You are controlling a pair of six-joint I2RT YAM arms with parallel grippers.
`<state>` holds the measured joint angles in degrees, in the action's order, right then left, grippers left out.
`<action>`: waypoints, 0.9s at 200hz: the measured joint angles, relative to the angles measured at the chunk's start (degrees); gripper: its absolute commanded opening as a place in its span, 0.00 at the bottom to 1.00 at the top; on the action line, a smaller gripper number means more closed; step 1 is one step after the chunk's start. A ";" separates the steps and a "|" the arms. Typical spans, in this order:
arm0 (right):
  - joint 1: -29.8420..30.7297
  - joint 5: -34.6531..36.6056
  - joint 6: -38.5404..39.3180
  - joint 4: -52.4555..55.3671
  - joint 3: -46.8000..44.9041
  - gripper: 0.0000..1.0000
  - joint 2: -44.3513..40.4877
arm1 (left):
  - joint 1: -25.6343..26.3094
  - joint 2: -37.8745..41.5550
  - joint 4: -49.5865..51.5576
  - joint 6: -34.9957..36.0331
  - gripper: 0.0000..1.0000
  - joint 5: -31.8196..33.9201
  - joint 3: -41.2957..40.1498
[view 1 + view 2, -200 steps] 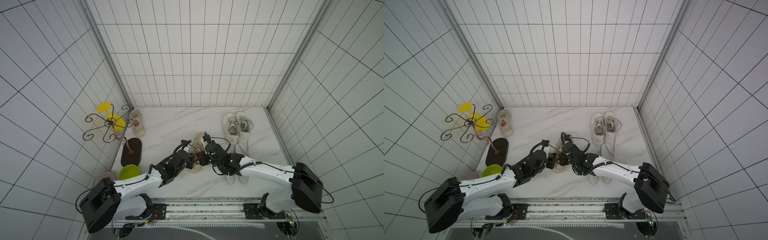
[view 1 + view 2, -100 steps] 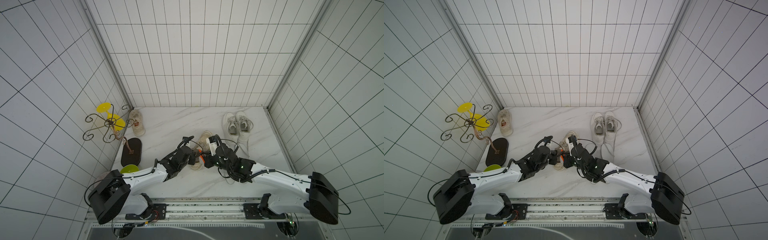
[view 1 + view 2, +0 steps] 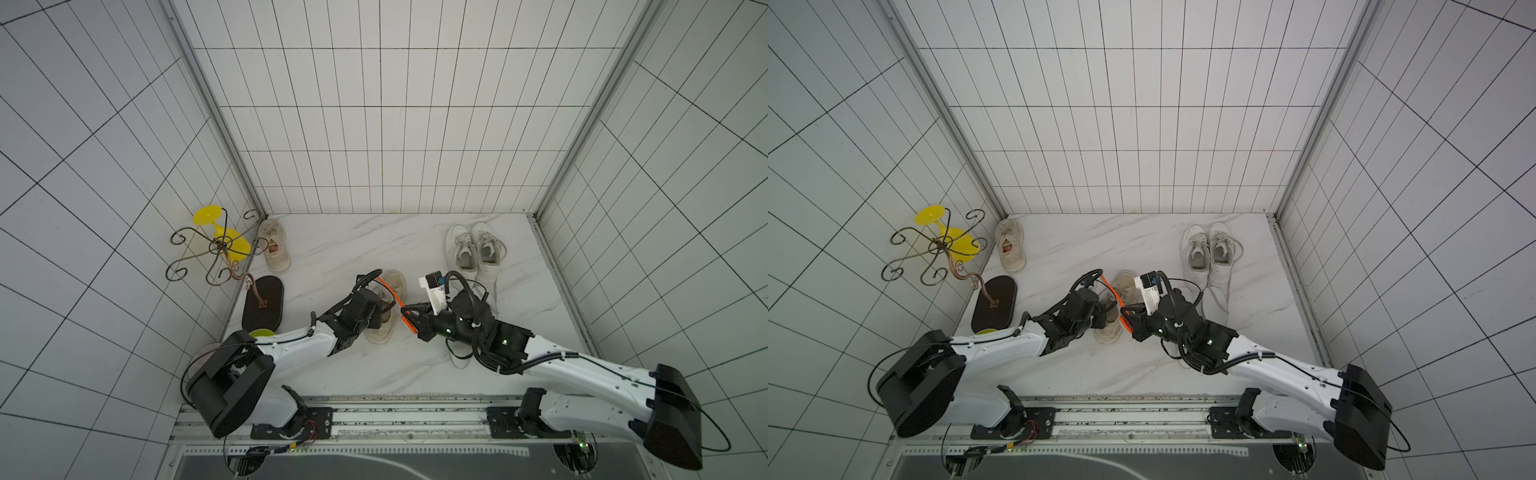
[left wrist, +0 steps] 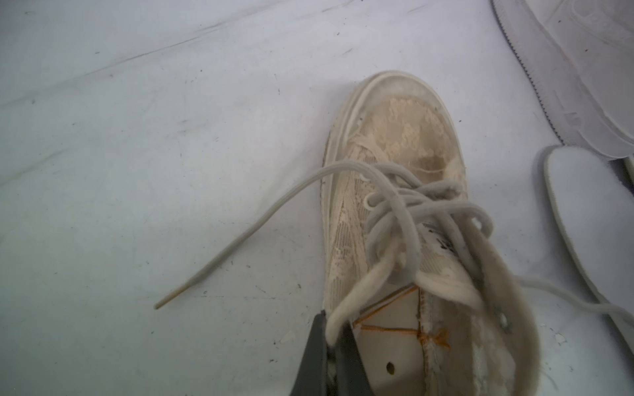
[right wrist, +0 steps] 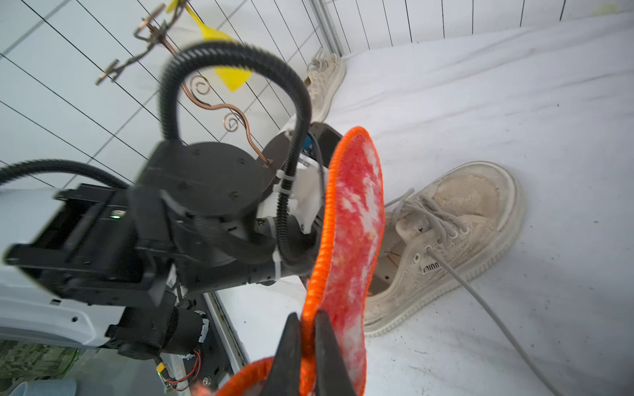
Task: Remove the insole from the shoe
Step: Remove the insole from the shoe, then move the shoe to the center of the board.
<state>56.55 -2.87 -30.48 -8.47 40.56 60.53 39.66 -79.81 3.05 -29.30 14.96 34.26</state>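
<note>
The left gripper moves the beige shoe outward onto the bare floor beside the white sneakers next, since that floor lies outward, and then releases the shoe's side.
A worn beige shoe (image 3: pixel 395 283) (image 3: pixel 1124 282) lies in the middle of the marble floor, laces loose. My left gripper (image 4: pixel 331 337) (image 3: pixel 384 311) is shut on the shoe's side wall at the opening; the bare footbed (image 4: pixel 394 343) shows inside. The orange-edged red insole (image 5: pixel 353 223) (image 3: pixel 409 325) (image 3: pixel 1124 321) stands in the air beside the shoe, out of it. On the insole's edge near one end, my right gripper (image 5: pixel 308 325) (image 3: pixel 409 316) is shut.
A pair of white sneakers (image 3: pixel 473 253) stands at the back right and another beige shoe (image 3: pixel 274 249) at the back left. A wire stand (image 3: pixel 216 249) with yellow cups and its dark oval base (image 3: pixel 263 303) stand left. White insoles (image 3: pixel 459 359) lie under my right arm.
My right gripper has drawn back from the shoe's opening towards the front right, taking the insole out with it. My left gripper has stayed clamped on the shoe.
</note>
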 measured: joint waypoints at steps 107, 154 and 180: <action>-5.22 19.28 1.20 15.26 -2.95 0.00 -15.23 | -4.04 -12.20 -1.11 -5.07 0.00 -4.94 11.91; -5.95 25.35 0.52 21.49 -4.79 0.00 -24.24 | -4.48 -27.36 -1.86 -6.32 0.00 -6.71 30.58; -5.95 26.62 -0.04 23.39 -6.03 0.00 -26.82 | -5.22 -34.67 -1.86 -6.34 0.00 -8.48 40.04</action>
<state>50.61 23.75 -30.52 14.92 34.52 33.71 34.44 -114.48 1.19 -35.64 6.48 74.30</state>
